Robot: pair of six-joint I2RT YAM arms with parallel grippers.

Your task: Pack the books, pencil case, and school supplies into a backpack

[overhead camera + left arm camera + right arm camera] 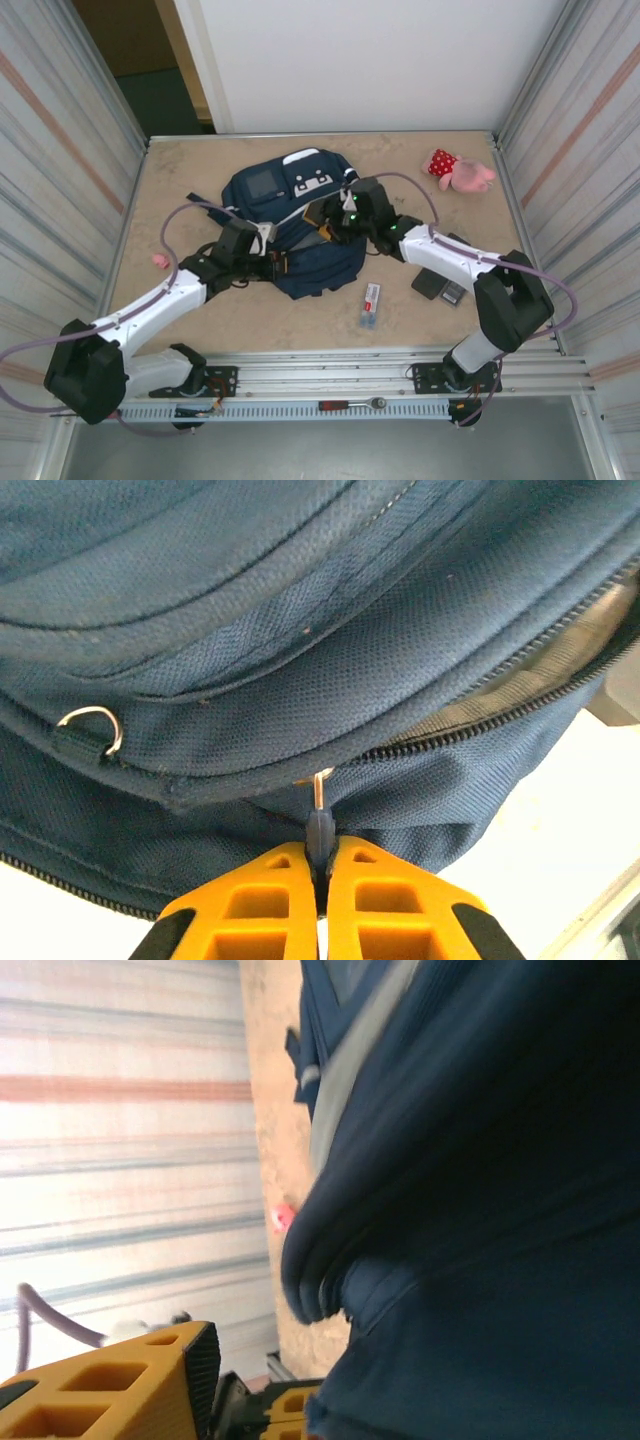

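Note:
The left gripper will pull outward toward the backpack's corner by the loose strap [230,211] and let go of the zipper pull, because the seam ahead is shut.
The navy backpack [300,215] lies flat mid-table, its zipper partly undone [520,695]. My left gripper [277,265] sits at the backpack's near left edge, its orange fingers [250,910] shut on the zipper pull [319,825]. My right gripper [335,226] is at the backpack's right side. In the right wrist view one orange finger [130,1390] stands far to the left, jaws apart, and blue fabric [480,1260] covers the other side. The white pack [370,303] lies near the front. A dark grey rectangle [455,294] and a flat black one [430,283] lie by my right forearm. The books are hidden.
A pink plush toy [460,170] lies at the back right. A small pink thing [160,261] sits at the left by the left arm's cable. Corrugated walls close in both sides of the table [200,330].

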